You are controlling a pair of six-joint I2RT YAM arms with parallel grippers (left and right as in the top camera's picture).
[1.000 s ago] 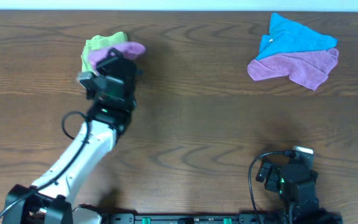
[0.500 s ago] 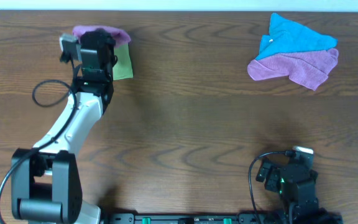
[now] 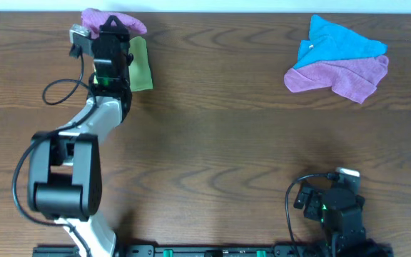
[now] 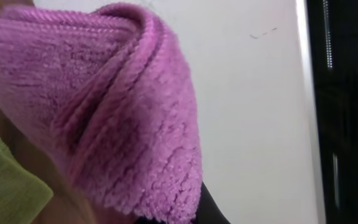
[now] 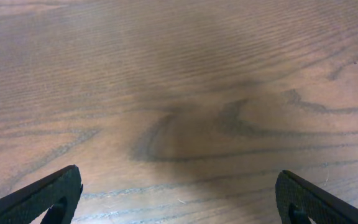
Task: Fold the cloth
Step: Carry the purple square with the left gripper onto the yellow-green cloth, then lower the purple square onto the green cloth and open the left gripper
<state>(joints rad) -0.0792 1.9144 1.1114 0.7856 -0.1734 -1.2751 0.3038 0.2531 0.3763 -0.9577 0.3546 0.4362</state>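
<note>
My left gripper should carry the purple cloth (image 3: 130, 23) back over the far part of the green cloth next.
A purple cloth (image 3: 130, 23) is bunched at the far left edge of the table, partly over a flat green cloth (image 3: 141, 64). My left gripper (image 3: 110, 32) is at the purple cloth and appears shut on it. In the left wrist view the purple cloth (image 4: 104, 112) fills most of the frame right at the jaws (image 4: 179, 214). A corner of the green cloth (image 4: 5, 186) shows below it. My right gripper (image 3: 334, 203) rests near the front right of the table. It is open and empty over bare wood (image 5: 179, 199).
A blue cloth (image 3: 341, 39) lies on top of another purple cloth (image 3: 341, 77) at the far right. The left arm stretches along the left side of the table (image 3: 227, 143). Past the far edge is a white wall (image 4: 253, 93).
My left gripper has moved up and left to the far edge, taking the purple cloth with it. The green cloth now lies flatter. The right arm has not moved.
</note>
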